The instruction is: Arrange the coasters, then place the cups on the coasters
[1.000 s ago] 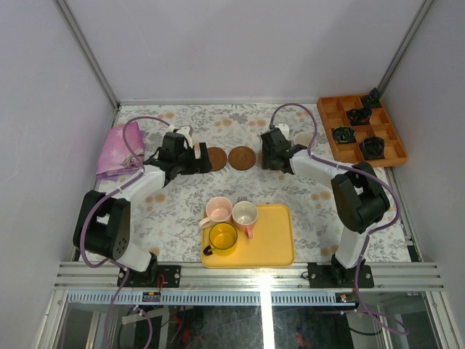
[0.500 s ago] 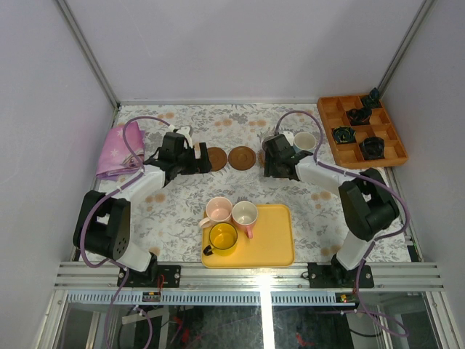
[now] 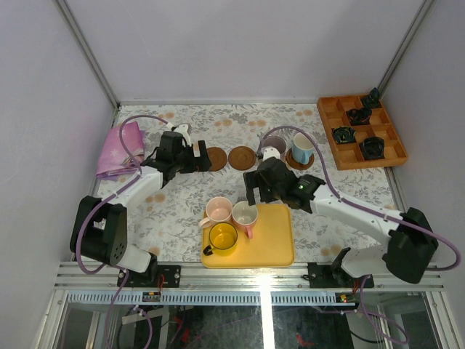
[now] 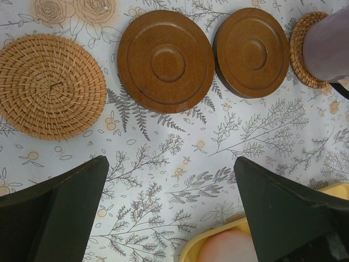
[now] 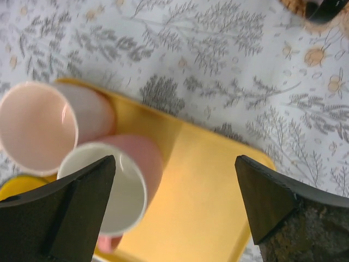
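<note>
My right gripper is above and in front of the pink cup's handle (image 3: 249,232) (image 5: 109,243), which sticks out over open tray, and next needs to go back and down around it.
Two dark brown coasters (image 3: 215,158) (image 3: 240,157) lie side by side at the back; they show as discs (image 4: 165,61) (image 4: 252,52) in the left wrist view. A tan woven coaster (image 4: 50,84) lies to their left. The grey-purple cup (image 3: 275,149) (image 4: 330,46) stands on a woven coaster (image 4: 301,49). The light blue cup (image 3: 303,147) stands on a coaster (image 3: 294,159). My left gripper (image 3: 197,157) (image 4: 172,218) hovers open by the coasters. My right gripper (image 3: 253,195) (image 5: 174,202) is open over the yellow tray (image 3: 272,243) (image 5: 212,180), beside the pink cup with white inside (image 3: 245,215) (image 5: 109,185). The pale pink cup (image 3: 218,211) (image 5: 35,128) and yellow cup (image 3: 223,238) stand close by.
An orange compartment box (image 3: 334,142) with small black objects stands at the back right. A pink cloth (image 3: 120,149) lies at the back left. Metal frame posts border the table's back corners.
My right gripper has opened, left the grey-purple cup on its coaster and swung forward to the tray. The left arm has barely moved.
</note>
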Robot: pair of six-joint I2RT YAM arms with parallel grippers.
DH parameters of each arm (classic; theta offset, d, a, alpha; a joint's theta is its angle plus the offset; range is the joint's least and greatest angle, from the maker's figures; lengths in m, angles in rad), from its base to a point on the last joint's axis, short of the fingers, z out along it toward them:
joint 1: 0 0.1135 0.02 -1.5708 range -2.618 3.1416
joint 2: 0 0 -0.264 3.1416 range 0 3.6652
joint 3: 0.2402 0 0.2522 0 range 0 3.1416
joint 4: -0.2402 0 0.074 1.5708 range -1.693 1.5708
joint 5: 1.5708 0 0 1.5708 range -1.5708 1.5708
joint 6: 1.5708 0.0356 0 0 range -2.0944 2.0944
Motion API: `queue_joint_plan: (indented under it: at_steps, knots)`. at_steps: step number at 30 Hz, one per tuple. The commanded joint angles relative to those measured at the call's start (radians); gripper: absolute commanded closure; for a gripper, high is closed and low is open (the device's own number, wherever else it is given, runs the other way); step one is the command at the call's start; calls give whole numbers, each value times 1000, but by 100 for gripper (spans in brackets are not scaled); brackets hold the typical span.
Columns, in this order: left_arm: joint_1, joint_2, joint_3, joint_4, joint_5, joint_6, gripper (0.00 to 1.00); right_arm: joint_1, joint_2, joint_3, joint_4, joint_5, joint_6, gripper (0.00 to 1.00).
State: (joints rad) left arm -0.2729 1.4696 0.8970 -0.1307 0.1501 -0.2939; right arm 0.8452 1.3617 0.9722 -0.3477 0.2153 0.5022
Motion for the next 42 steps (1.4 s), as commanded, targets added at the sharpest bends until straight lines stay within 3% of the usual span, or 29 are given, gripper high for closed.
queue_joint_plan:
  at_steps: [1,10,30,42]
  knots:
    - [7,-25,-16,-4,8,-4,0,54,-143,-49,-107,-15,22,1]
    - [7,-34,-15,2,37,-14,0,187,-265,-127,-163,-33,62,1]
    - [7,-39,-21,-17,44,-12,0,260,-74,-94,-146,-79,4,0]
    - [8,-28,-18,-13,52,-14,0,259,-39,-99,-148,-32,40,21]
